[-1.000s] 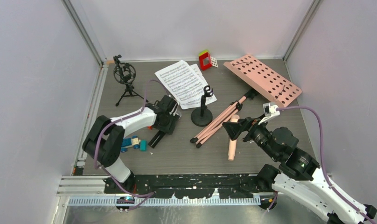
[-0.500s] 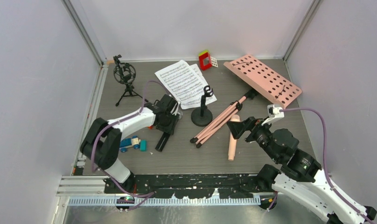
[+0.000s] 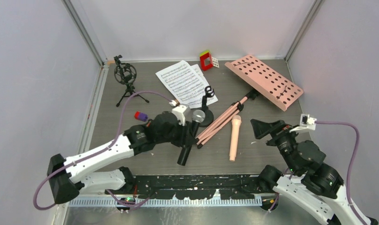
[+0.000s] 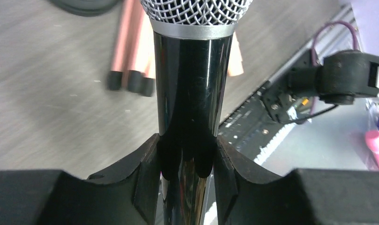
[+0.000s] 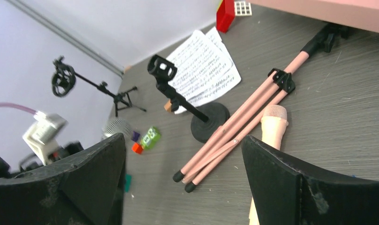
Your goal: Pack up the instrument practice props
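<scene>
My left gripper holds the black microphone. Next, it will move the microphone past the near ends of the pink tripod legs and then lower it beside the beige-pink microphone.
My left gripper [image 3: 184,137] [image 4: 187,157] is shut on a glossy black microphone [image 3: 187,140] [image 4: 192,84] with a silver mesh head, held over the table's near middle. The beige-pink microphone [image 3: 235,138] [image 5: 271,126] lies flat beside the folded pink tripod legs [image 3: 220,120] [image 5: 239,129]. The perforated pink desk [image 3: 265,80] rests at the back right. White sheet-music pages [image 3: 184,83] [image 5: 204,70] lie behind the black round-base stand [image 3: 206,101] [image 5: 208,122]. My right gripper [image 3: 264,127] [image 5: 183,140] stands open and empty, right of the beige-pink microphone.
A small black tripod with a shock mount [image 3: 125,77] [image 5: 65,79] stands at the back left. A red and yellow block [image 3: 206,59] sits by the back wall. Small coloured blocks [image 3: 140,116] [image 5: 150,137] lie left of the stand. Walls close in on three sides.
My left arm has swung right and toward the near edge, carrying the black microphone off the table. My right gripper has drawn back to the right, away from the beige-pink microphone.
</scene>
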